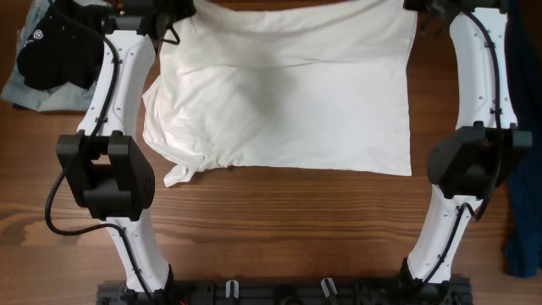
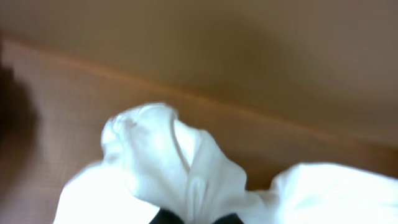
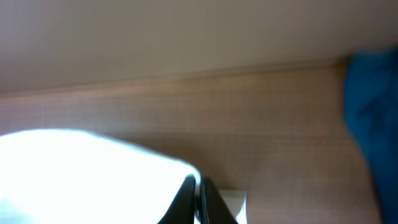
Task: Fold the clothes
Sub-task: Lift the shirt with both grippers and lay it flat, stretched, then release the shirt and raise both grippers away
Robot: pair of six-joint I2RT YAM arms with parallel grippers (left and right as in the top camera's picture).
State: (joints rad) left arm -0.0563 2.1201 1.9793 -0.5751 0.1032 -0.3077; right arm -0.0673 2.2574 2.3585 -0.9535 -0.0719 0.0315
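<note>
The left gripper brings its bunch of fabric back and down over the white T-shirt next, since the T-shirt's far edge is lifted off the table.
The white T-shirt lies on the wooden table, its lettering hidden, with a sleeve bunched at the lower left. Its far edge is lifted. My left gripper is at the far left corner, shut on a bunch of the white fabric; its fingertips barely show. My right gripper is at the far right corner, its dark fingers pinched together on the shirt's thin edge.
Black and pale grey-blue garments lie at the far left. A dark blue garment lies at the right edge and also shows in the right wrist view. The wooden table extends in front of the shirt.
</note>
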